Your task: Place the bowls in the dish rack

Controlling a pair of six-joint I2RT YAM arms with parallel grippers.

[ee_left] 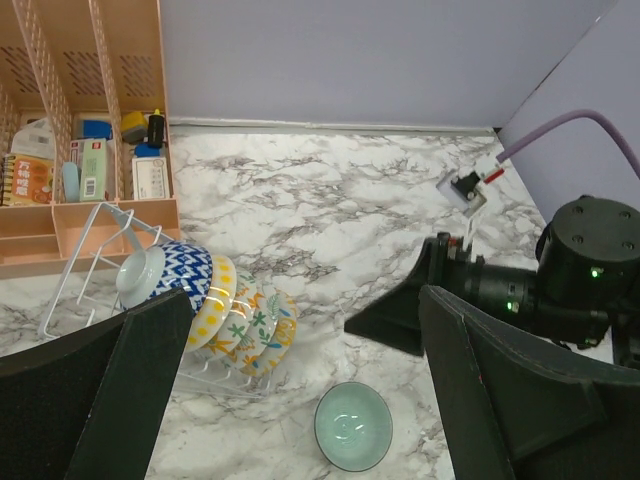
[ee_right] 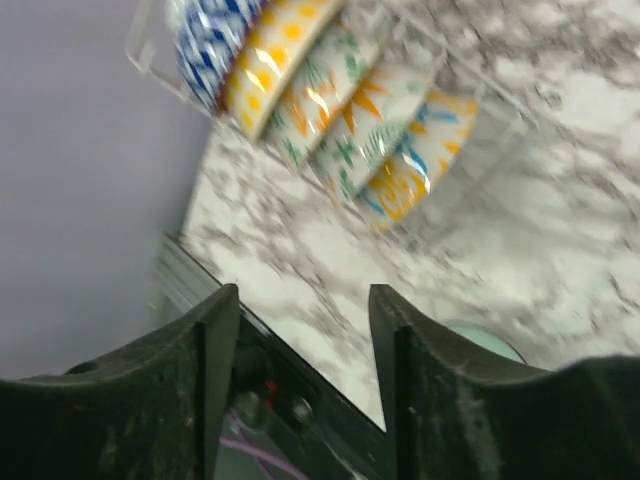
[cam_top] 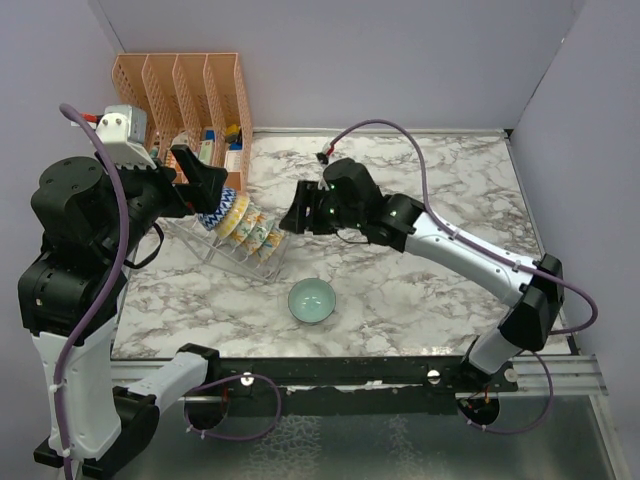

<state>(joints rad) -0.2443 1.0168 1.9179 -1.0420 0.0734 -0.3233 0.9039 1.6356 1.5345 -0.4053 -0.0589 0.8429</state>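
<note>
The teal bowl is the only bowl outside the rack [cam_top: 232,258], so I will move my right gripper back and down to it and onto its near rim [cam_top: 297,317].
Several patterned bowls [cam_top: 245,225] stand on edge in a row in the low wire dish rack [cam_top: 232,258]. They also show in the left wrist view [ee_left: 235,315] and the right wrist view [ee_right: 330,110]. A plain teal bowl [cam_top: 312,301] sits upright on the marble in front of the rack, also in the left wrist view [ee_left: 352,425]; in the right wrist view [ee_right: 487,340] it is partly behind a finger. My left gripper [cam_top: 205,178] [ee_left: 300,305] is open and empty above the rack's left end. My right gripper [cam_top: 300,208] [ee_right: 305,300] is open and empty just right of the rack.
An orange slotted organizer [cam_top: 185,95] holding small items stands at the back left, right behind the rack [ee_left: 85,265]. Grey walls close the back and both sides. The table's front edge with a metal rail [cam_top: 380,368] lies just below the teal bowl.
</note>
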